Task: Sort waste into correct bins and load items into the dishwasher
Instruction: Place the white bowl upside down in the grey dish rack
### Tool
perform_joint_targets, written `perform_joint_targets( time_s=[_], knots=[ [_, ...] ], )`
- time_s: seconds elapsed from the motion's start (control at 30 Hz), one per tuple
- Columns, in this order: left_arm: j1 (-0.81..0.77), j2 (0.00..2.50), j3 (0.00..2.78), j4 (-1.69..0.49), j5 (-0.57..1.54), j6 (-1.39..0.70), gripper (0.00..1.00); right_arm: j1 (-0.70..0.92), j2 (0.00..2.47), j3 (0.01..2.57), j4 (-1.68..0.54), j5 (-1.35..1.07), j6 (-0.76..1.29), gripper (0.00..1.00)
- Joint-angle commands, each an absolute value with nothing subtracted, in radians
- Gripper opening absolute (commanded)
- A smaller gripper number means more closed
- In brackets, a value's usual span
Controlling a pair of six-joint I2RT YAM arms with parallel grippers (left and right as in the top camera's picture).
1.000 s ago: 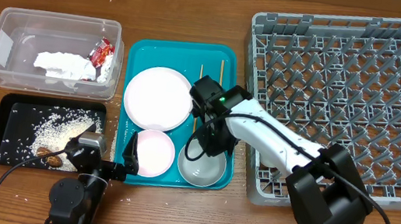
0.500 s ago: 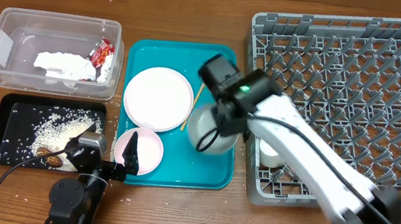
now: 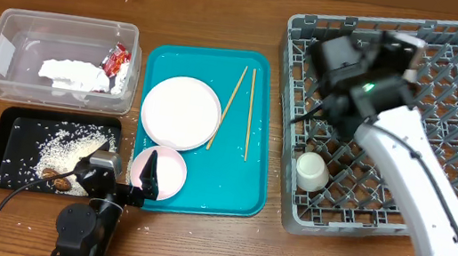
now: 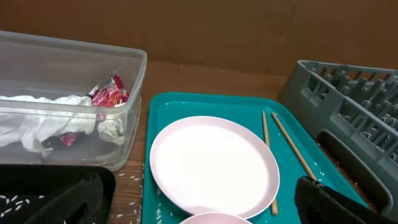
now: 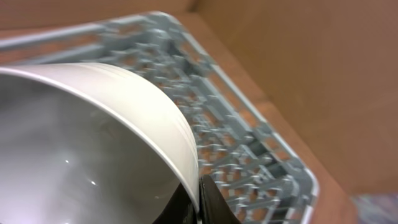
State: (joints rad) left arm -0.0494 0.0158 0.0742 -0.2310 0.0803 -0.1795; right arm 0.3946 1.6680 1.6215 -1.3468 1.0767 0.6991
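Note:
The white bowl is still above the grey dish rack, so I should lower my right gripper among the pegs of its back part (image 3: 429, 84) and release the bowl.
My right gripper (image 3: 346, 59) is over the back left part of the grey dish rack (image 3: 448, 105), shut on the rim of the white bowl (image 5: 93, 143), pinched between its fingers (image 5: 199, 199). A white cup (image 3: 311, 171) lies in the rack's front left. The white plate (image 3: 181, 112), pink bowl (image 3: 170, 174) and two chopsticks (image 3: 234, 106) lie on the teal tray (image 3: 247, 193). My left gripper (image 3: 145, 184) is open and empty by the pink bowl, facing the plate (image 4: 211, 162). The red wrapper (image 3: 116, 60) and napkin (image 3: 70, 74) are in the clear tub (image 3: 9, 34). Rice (image 3: 65, 145) and brown scraps (image 3: 56, 178) are in the black tray (image 3: 6, 146).
A few rice grains lie loose on the wooden table around the black tray and on the teal tray. The rack's upright pegs stand under the held bowl. The tub wall (image 4: 134, 106) stands left of the teal tray.
My right gripper lifted the white bowl off the teal tray's front right and carried it right and back over the rack, uncovering the chopsticks. The left arm has not moved.

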Motion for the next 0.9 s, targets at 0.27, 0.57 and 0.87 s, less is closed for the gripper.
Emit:
perform_joint_targets(
  time_s=[0.27, 0.57, 0.87],
  knots=[
    [-0.039, 0.006, 0.069, -0.227, 0.094, -0.163, 1.0, 0.184, 1.876, 1.565, -1.361, 1.026, 0.738, 0.04],
    [-0.039, 0.006, 0.069, -0.227, 0.094, -0.163, 1.0, 0.305, 1.948, 1.559, -1.378, 1.0, 0.738, 0.04],
    [-0.039, 0.006, 0.069, -0.227, 0.095, -0.163, 1.0, 0.402, 1.948, 1.559, -1.375, 0.969, 0.738, 0.06]
  ],
)
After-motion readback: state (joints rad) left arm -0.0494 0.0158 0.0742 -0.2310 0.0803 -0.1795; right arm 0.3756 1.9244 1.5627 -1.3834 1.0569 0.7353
